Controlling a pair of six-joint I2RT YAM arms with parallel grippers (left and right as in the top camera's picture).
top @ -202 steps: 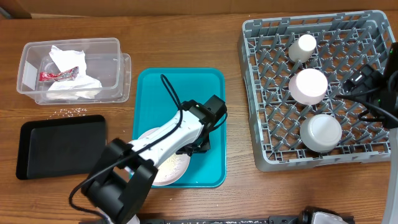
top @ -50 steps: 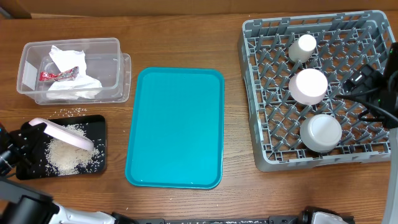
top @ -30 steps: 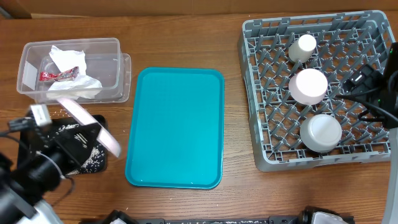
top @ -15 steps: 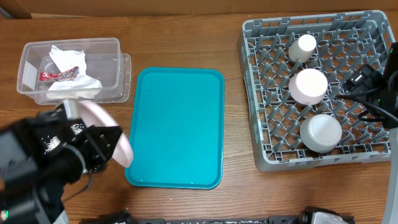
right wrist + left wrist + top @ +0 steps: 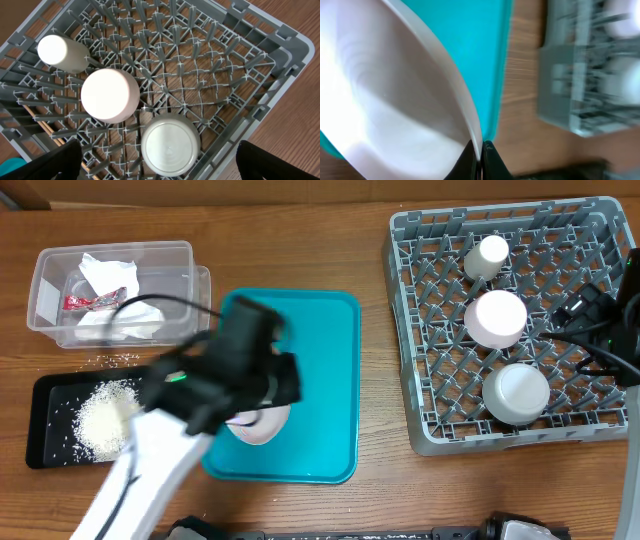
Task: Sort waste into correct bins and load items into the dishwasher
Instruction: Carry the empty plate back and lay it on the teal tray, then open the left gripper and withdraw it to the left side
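The plate (image 5: 258, 424) moves in my left gripper toward the teal serving tray's rack side next, then goes down onto it, since that side lies empty.
My left gripper (image 5: 481, 154) is shut on the rim of the large pale pink plate (image 5: 385, 90). In the overhead view it holds the plate (image 5: 258, 424) tilted over the left part of the teal serving tray (image 5: 320, 380). A heap of rice (image 5: 100, 420) lies in the black tray (image 5: 45, 395). The clear tub (image 5: 120, 290) holds napkins (image 5: 105, 275) and a red sachet (image 5: 90, 301). The grey dish rack (image 5: 420, 330) holds the white cup (image 5: 487, 255), the pink bowl (image 5: 497, 318) and the white bowl (image 5: 516, 393). My right gripper (image 5: 160, 150) hangs open and empty above the rack.
A few loose grains (image 5: 118, 360) lie on the wooden table between the tub and the black tray. The right arm (image 5: 600, 315) and its cables reach over the rack's right side. Brown cardboard runs along the table's far edge.
The left arm has carried the plate rightward from the black tray to over the teal tray. The rice heap stays on the black tray. The right arm has not moved.
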